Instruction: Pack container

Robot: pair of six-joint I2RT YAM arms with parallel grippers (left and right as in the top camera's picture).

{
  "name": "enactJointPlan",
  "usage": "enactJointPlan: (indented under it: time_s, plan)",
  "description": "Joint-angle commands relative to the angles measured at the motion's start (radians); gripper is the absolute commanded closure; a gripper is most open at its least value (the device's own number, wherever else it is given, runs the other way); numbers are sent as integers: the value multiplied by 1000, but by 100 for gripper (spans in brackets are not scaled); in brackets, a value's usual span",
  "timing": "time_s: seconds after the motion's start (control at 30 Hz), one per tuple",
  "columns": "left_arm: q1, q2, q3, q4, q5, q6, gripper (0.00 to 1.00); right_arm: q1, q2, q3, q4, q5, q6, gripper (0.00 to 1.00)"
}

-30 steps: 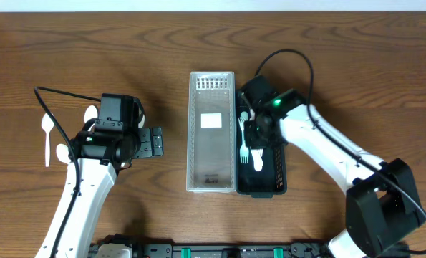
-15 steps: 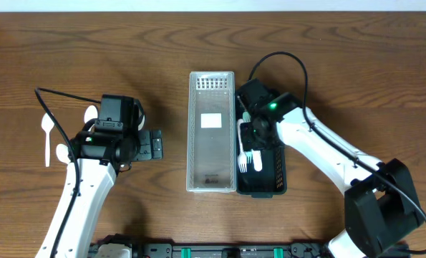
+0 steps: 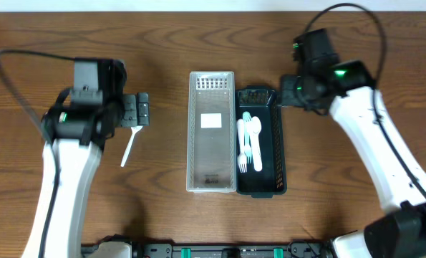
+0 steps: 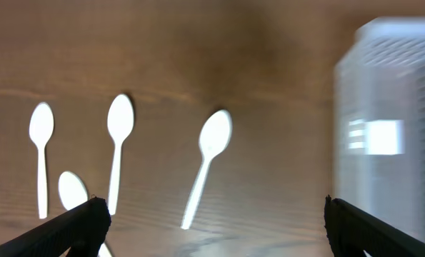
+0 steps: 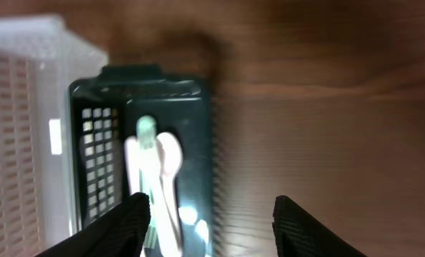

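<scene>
The left gripper lowers, open, onto the neck of the loose white spoon (image 3: 135,130) nearest the clear container next, as it's apart from others on bare table.
A black slotted container (image 3: 278,147) stands right of the centre and holds white spoons and a white fork (image 3: 250,143). It also shows in the right wrist view (image 5: 198,135), with the cutlery (image 5: 155,178) lying inside. My right gripper (image 3: 288,92) is open and empty, above the table beside the container's far right corner (image 5: 212,214). My left gripper (image 3: 137,111) is open and empty (image 4: 212,214), high over several loose white spoons (image 4: 208,160). In the overhead view only one loose spoon (image 3: 130,145) shows; the arm hides the others.
A clear plastic container (image 3: 211,165) stands against the black one's left side; it has a white label on its floor and also shows in the left wrist view (image 4: 391,128) and the right wrist view (image 5: 19,128). The rest is a wooden table (image 3: 341,43).
My right gripper has lifted out of the black container and moved to the far right, leaving the cutlery inside. My left arm has risen and shifted away, uncovering one spoon.
</scene>
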Motion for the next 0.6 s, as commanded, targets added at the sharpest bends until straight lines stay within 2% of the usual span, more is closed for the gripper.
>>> enactJointPlan:
  time_s: [0.0,0.27,0.57]
  plan:
    - [42,153,-9,-3,-29,101,2,-42,-18,12,-32,15,-36,41]
    - [76,405,-10,61,15,176,2,-114,-18,11,-99,35,-69,40]
    - [79,517,-56,116,15,248,2,-179,-18,11,-108,52,-71,40]
